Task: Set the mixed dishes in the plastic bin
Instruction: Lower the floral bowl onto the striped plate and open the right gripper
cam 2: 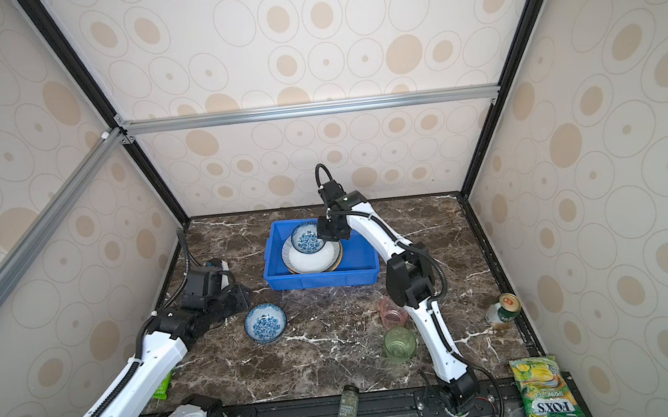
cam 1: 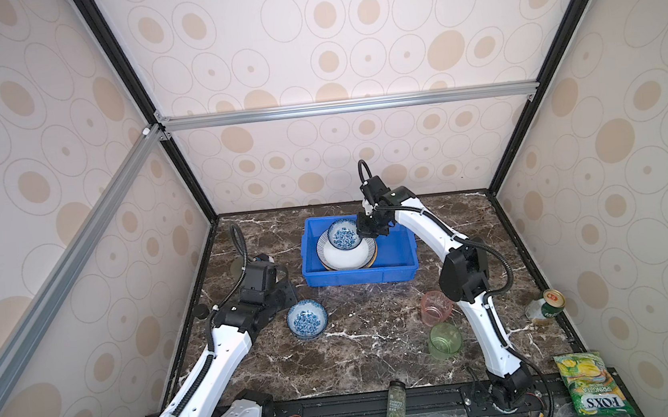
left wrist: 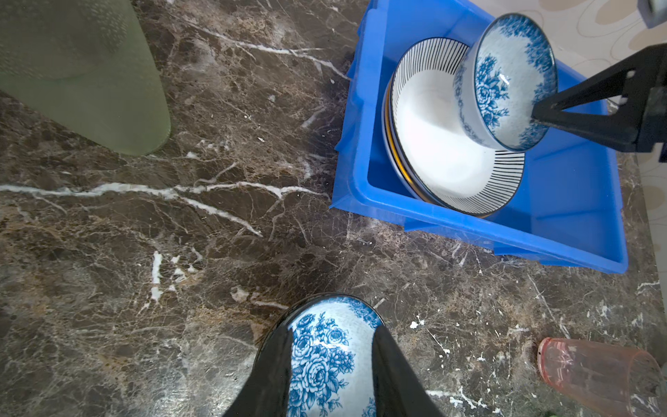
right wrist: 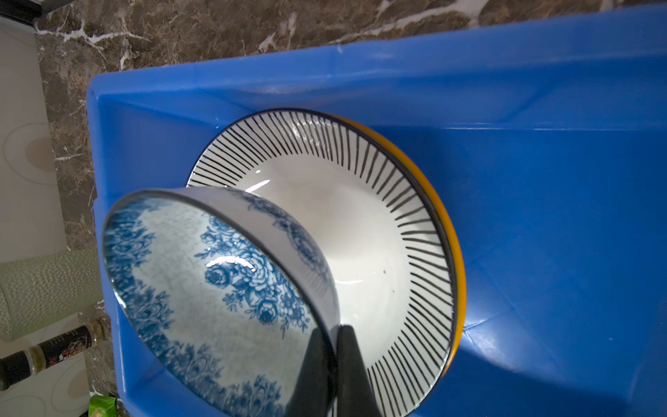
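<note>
I will next lower the floral bowl in my right gripper until it rests on the striped-rim plate (cam 1: pixel 345 258) (right wrist: pixel 379 216), then release its rim, as it still hangs tilted above.
My right gripper (cam 1: pixel 368 233) (right wrist: pixel 334 328) is shut on the rim of a blue-white floral bowl (cam 1: pixel 343 235) (right wrist: pixel 202 281). It holds the bowl tilted just above a striped-rim plate (cam 1: pixel 345 258) (right wrist: pixel 379 216) stacked in the blue plastic bin (cam 1: pixel 362 278) (right wrist: pixel 541 72). A second floral bowl (cam 1: pixel 307 320) (left wrist: pixel 325 361) sits on the marble in front of the bin. My left gripper (left wrist: pixel 334 326) hangs over it, its fingers apart and gripping nothing. A pink cup (cam 1: pixel 434 307) and a green cup (cam 1: pixel 444 341) stand beside the right arm.
A yellow-edged plate (right wrist: pixel 458 252) lies under the striped one. A slim spice jar (cam 1: pixel 397 406) lies at the front edge, a snack packet (cam 1: pixel 591 385) at the front right and a can (cam 1: pixel 546 306) by the right wall. A pale green textured object (left wrist: pixel 83 72) sits near the left arm.
</note>
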Motion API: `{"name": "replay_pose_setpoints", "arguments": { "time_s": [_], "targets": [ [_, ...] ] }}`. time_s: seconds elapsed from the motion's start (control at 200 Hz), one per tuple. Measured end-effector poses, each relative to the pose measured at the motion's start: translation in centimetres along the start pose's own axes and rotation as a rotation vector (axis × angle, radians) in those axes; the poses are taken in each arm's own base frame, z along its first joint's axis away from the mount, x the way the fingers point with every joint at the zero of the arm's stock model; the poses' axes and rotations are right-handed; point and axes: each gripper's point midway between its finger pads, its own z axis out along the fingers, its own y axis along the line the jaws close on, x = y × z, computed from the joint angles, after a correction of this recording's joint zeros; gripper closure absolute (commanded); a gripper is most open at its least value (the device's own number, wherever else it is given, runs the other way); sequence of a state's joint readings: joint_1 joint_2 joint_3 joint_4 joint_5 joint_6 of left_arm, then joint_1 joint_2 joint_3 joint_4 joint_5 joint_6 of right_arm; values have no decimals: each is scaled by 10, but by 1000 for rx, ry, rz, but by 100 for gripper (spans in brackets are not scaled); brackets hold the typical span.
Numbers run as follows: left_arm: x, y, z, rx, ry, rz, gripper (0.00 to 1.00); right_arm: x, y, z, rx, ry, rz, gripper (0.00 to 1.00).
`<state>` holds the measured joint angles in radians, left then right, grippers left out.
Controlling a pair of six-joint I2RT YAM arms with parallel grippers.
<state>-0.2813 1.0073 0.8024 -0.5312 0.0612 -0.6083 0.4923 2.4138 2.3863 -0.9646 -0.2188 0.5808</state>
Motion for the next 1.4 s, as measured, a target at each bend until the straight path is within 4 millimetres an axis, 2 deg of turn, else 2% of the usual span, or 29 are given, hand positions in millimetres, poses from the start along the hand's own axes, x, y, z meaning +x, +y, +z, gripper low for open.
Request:
{"name": "replay_pose_setpoints", "arguments": {
  "time_s": [0.315, 0.505, 0.595, 1.026, 1.171, 1.231, 1.396],
  "targets": [
    [0, 0, 1, -2, 3, 0, 62, 9, -7, 21, 3, 49, 36, 100],
    [0, 0, 1, -2, 2, 0, 62, 10, -5, 22, -8, 56, 48, 100],
    [0, 0, 1, -1, 2, 0, 62, 10, -5, 22, -13, 58, 53, 97],
    [3, 0, 4, 2, 8, 0, 62, 10, -7, 26, -11, 63, 68, 92],
    [3, 1, 5, 1, 10, 0, 62, 9, -7, 25, -16, 63, 74, 84],
    [4, 1, 5, 1, 9, 0, 62, 9, -5, 25, -24, 61, 76, 77],
    [4, 1, 6, 1, 9, 0, 62, 8, -2, 25, -39, 63, 80, 76]
  ]
}}
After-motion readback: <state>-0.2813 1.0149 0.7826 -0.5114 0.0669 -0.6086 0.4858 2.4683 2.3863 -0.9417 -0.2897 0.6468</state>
